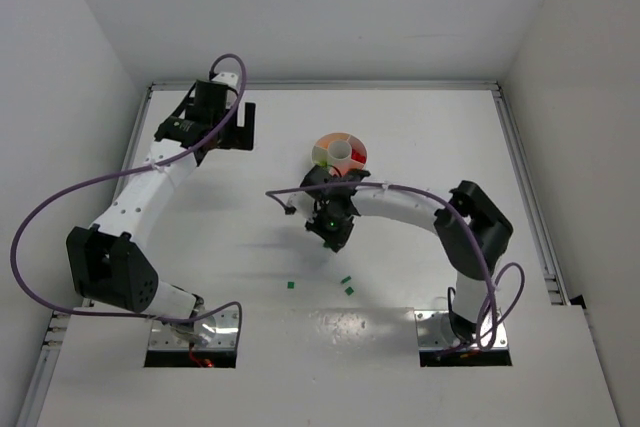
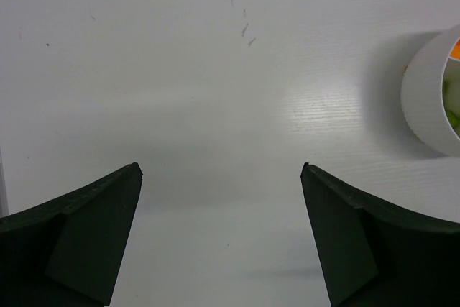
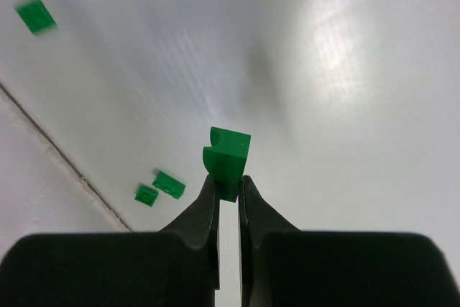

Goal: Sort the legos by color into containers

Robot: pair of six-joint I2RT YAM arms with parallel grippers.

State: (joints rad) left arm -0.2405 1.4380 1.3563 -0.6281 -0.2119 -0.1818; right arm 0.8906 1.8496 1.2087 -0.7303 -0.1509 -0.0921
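My right gripper is going to swing outward and turn, over the central cup (image 1: pixel 340 150), because the outer sections hold orange, red and pale green and the lego is a darker green.
My right gripper (image 3: pixel 228 182) is shut on a small green lego (image 3: pixel 228 154), which sticks out past the fingertips above the white table. Three more green legos lie loose on the table: two close together (image 3: pixel 168 184) (image 3: pixel 146 195) and one apart (image 3: pixel 35 16). From above they show as specks (image 1: pixel 291 285) (image 1: pixel 347 284) in front of the right gripper (image 1: pixel 330 228). The round white dish of containers (image 1: pixel 318 153) sits just beyond that gripper, holding orange, red and pale green pieces. My left gripper (image 2: pixel 221 170) stands open over bare table, with the dish's rim (image 2: pixel 424 98) to its right.
The left gripper (image 1: pixel 236 125) hovers at the table's far left, well away from the dish. Purple cables loop off both arms. Raised rails run along the table's side and back edges.
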